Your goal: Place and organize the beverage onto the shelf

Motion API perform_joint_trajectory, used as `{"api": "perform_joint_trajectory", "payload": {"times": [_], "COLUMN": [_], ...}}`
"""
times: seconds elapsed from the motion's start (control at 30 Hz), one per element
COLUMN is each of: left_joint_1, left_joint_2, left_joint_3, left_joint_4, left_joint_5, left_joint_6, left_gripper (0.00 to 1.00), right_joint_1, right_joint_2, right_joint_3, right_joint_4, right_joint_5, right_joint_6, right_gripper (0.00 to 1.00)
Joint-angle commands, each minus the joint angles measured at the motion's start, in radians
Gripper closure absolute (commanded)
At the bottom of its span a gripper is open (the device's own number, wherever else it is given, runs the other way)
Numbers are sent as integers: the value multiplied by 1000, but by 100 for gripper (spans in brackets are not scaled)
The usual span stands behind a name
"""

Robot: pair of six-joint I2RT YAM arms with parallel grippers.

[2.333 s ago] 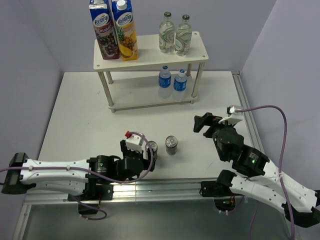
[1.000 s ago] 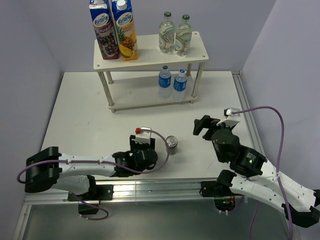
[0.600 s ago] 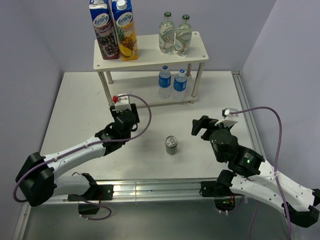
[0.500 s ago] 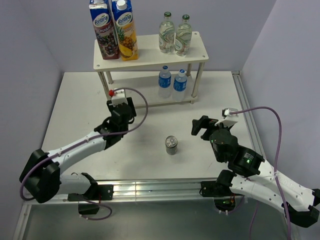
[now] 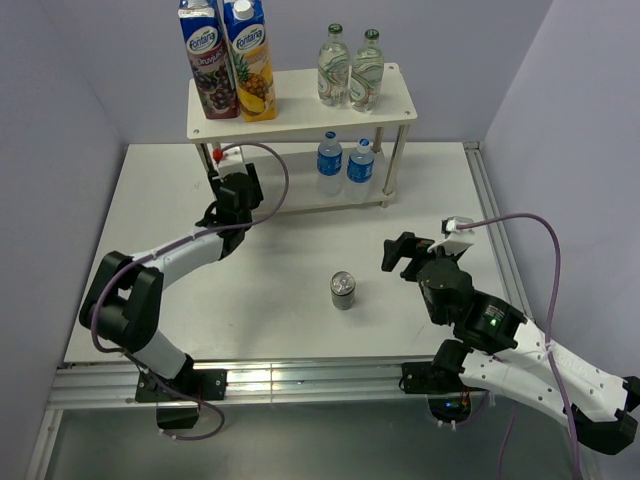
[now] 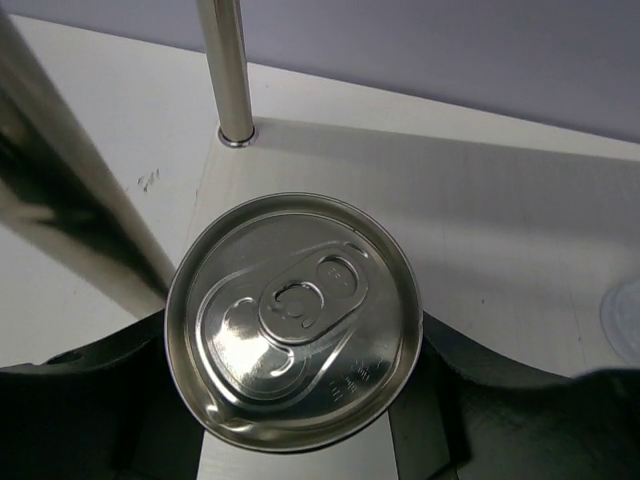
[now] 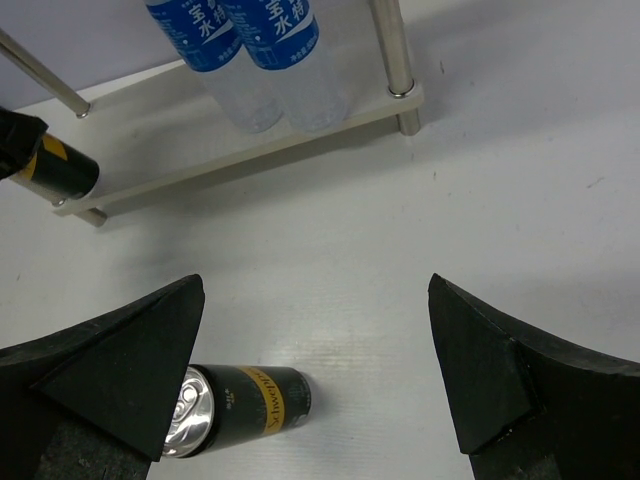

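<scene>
The can is crowded by the near leg, so my left gripper will next move gently outward and toward the water bottles. It will bring the can deeper over the lower board, then let it go.
The cream-white shelf [image 5: 300, 118] stands at the back. Two green-capped bottles [image 5: 350, 68] are on its top board and two blue-capped water bottles [image 5: 344, 165] on its lower board [image 7: 240, 150]. My left gripper [image 5: 230, 192] is shut on a dark silver-topped can [image 6: 292, 300], holding it at the left end of the lower board, between the legs; the can [image 7: 58, 172] also shows there in the right wrist view. I cannot tell whether it rests on the board. A second can [image 5: 343, 290] stands on the table. My right gripper [image 5: 400, 255] hangs open to its right, nothing between the fingers.
Two tall Fontana juice cartons [image 5: 228, 60] occupy the left half of the top board. A thin shelf leg [image 6: 228, 70] rises just beyond the held can, another blurred leg [image 6: 70, 180] to its left. The table's metal rail [image 5: 300, 375] runs along the near edge.
My left arm has carried the can from the table's front up to the left end of the shelf's lower board. The right arm has barely moved and stays open.
</scene>
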Motion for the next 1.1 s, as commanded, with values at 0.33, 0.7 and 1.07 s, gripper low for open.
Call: {"api": "perform_joint_trajectory", "payload": {"times": [0.33, 0.7, 1.07], "left_joint_1": [27, 42, 41], "left_joint_2": [146, 200, 117], "left_joint_3": [161, 162, 112], "left_joint_4": [206, 190, 128], "left_joint_5": [-19, -13, -1], "left_joint_6": [58, 38, 16], "left_gripper": [99, 28, 3], "right_joint_1": [6, 6, 6], "right_joint_2": [30, 30, 17], "right_joint_3": [-15, -15, -18], "right_joint_4": [57, 53, 45], "right_joint_5": [26, 28, 34], "right_joint_6": [-15, -12, -3], "right_gripper": [0, 0, 0]}}
